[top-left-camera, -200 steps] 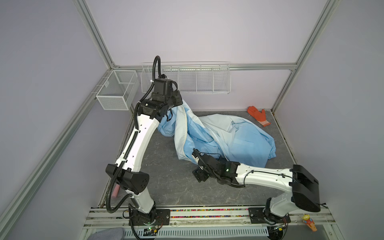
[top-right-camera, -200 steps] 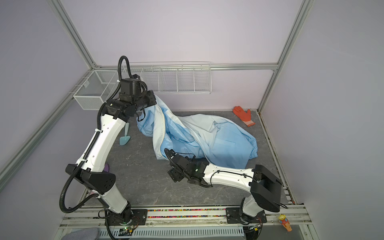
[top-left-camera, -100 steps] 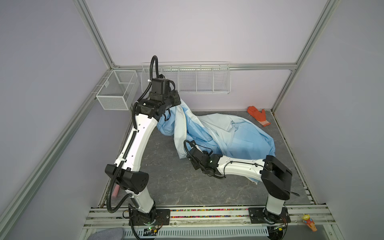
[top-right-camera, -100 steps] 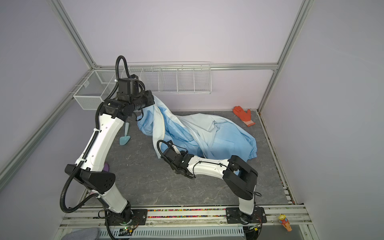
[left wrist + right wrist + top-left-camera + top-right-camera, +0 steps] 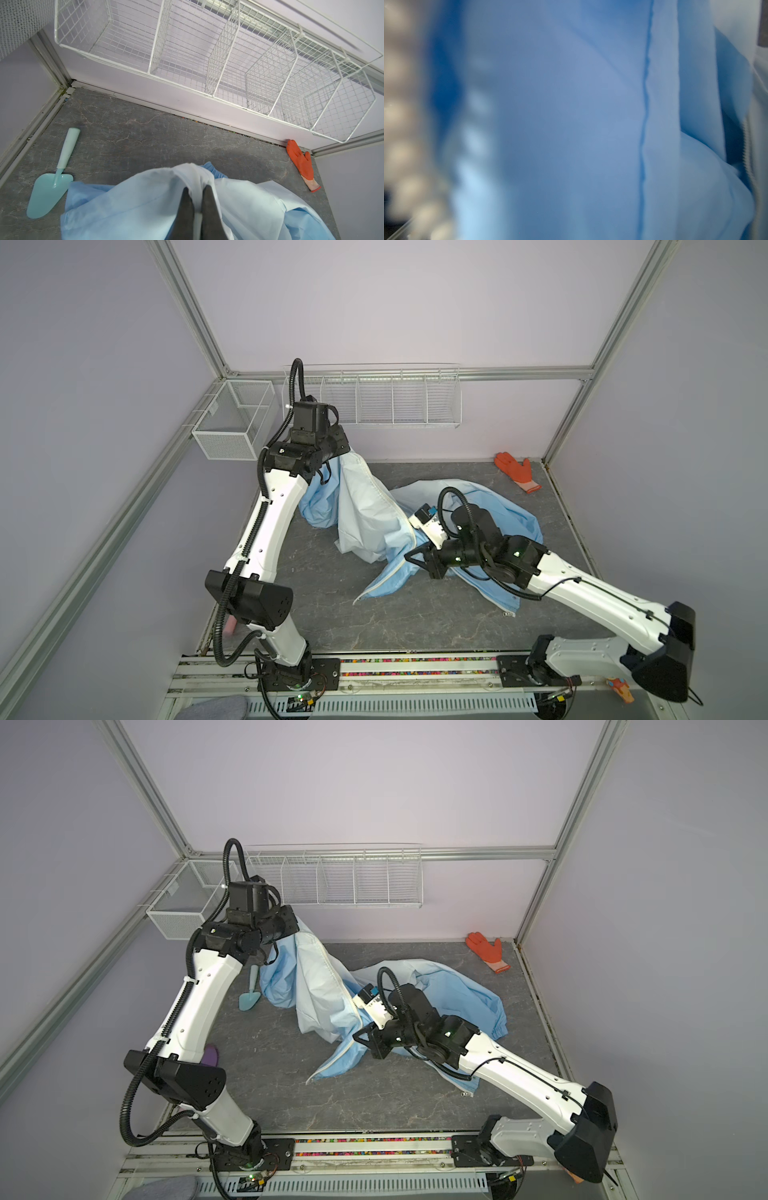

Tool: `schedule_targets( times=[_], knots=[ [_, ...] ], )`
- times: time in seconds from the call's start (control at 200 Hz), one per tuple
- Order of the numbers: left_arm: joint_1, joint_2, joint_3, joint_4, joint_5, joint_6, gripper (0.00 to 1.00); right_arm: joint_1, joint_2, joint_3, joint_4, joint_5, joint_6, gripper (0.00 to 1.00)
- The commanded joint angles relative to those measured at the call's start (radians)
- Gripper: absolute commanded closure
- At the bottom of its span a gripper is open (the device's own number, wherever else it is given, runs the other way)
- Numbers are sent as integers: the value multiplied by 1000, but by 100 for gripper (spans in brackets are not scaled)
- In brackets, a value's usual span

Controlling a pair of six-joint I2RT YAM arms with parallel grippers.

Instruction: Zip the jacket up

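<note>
The grey floor by the back wall (image 5: 379, 472) (image 5: 192, 146) is below my left gripper, so next I should lower it there and release the jacket's whitish top edge.
The light-blue jacket (image 5: 365, 510) (image 5: 320, 986) lies crumpled on the grey floor, one end raised at the back left. My left gripper (image 5: 196, 188) (image 5: 347, 452) is shut on that raised whitish top edge, and cloth fills the gap between its dark fingers. The white zipper (image 5: 386, 497) (image 5: 337, 979) runs down from there to my right gripper (image 5: 411, 562) (image 5: 359, 1038). That gripper is shut on the jacket's zipper edge at mid-floor. In the right wrist view blue jacket cloth (image 5: 571, 104) fills the picture and hides the fingers; zipper teeth (image 5: 746, 149) show at one edge.
An orange glove (image 5: 517, 470) (image 5: 302, 164) lies in the back right corner. A teal trowel (image 5: 249, 998) (image 5: 52, 187) lies left of the jacket. A white wire shelf (image 5: 390, 402) hangs on the back wall and a mesh box (image 5: 232, 427) on the left wall.
My right gripper has shut on the jacket's zipper edge and risen. The lower flap now trails toward the front. The left arm has stayed almost still.
</note>
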Motion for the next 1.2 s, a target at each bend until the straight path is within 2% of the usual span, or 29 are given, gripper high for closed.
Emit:
schedule_targets(
  times=[0.0,0.11,0.255,0.41,0.51,0.665,0.735,0.905,0.96,1.03,1.095,1.125,1.17,1.195],
  knots=[
    [5,-32,-75,68,-37,26,100,-151,59,-112,-2,-348,15,88],
    [4,-34,-180,119,-30,13,100,-221,205,-108,-64,-383,4,87],
    [5,-31,-317,194,-34,-9,100,-267,358,-88,-95,-227,85,91],
    [5,3,-432,264,-48,-36,100,-301,383,-76,-145,-64,112,88],
    [5,47,-465,298,-58,-51,100,-302,369,-58,-191,-22,94,87],
    [11,143,-388,306,-72,-77,100,-303,337,-49,-274,6,60,86],
    [16,187,-318,292,-96,-98,100,-304,322,-48,-320,16,51,88],
    [26,306,-148,224,-173,-173,100,-305,228,-86,-361,70,104,86],
    [27,339,-104,207,-179,-191,100,-303,196,-92,-386,119,131,82],
    [27,378,-56,197,-141,-200,100,-304,159,-98,-401,158,154,59],
    [27,401,-11,169,-88,-197,69,-294,126,-98,-415,188,166,44],
    [25,404,5,146,-68,-199,57,-288,110,-93,-426,203,169,39],
    [24,394,8,121,-55,-205,47,-271,93,-79,-441,225,174,33],
    [22,381,-6,123,-46,-204,45,-259,83,-70,-449,236,179,31]
  ],
)
